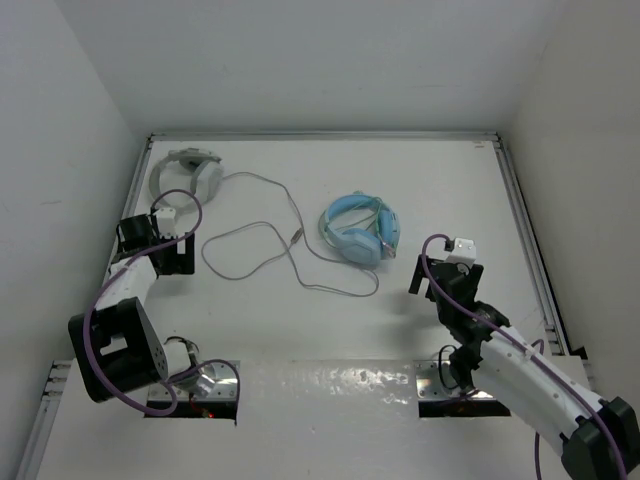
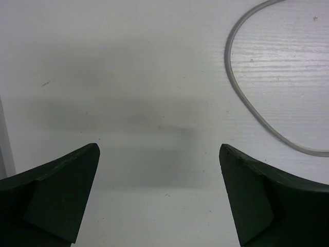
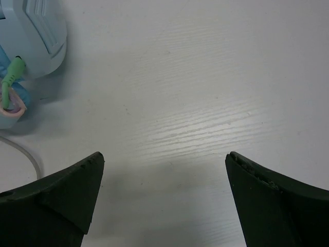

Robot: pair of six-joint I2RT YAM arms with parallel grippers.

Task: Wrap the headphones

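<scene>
I will next move my left gripper outward and down, with a turn, onto the white headband's curve by the side bar (image 1: 154, 181), because it is clear of the ear cups.
The headphones (image 1: 186, 168), white and light grey, lie at the far left corner of the table. Their long thin grey cable (image 1: 255, 177) trails right and loops loosely over the middle. My left gripper (image 1: 160, 248) hovers just in front of them, open and empty. In the left wrist view a bend of the cable (image 2: 241, 98) curves at the upper right, beyond the left gripper (image 2: 159, 154). My right gripper (image 1: 443, 280) stands open over bare table at the right, and the right gripper (image 3: 164, 159) holds nothing.
Light blue headphones (image 1: 360, 230) lie in the middle, left of my right gripper. One blue ear cup (image 3: 36, 31) with a green plug (image 3: 13, 72) shows in the right wrist view. Raised rails (image 1: 530, 240) border the table (image 1: 260, 330), and white walls enclose it.
</scene>
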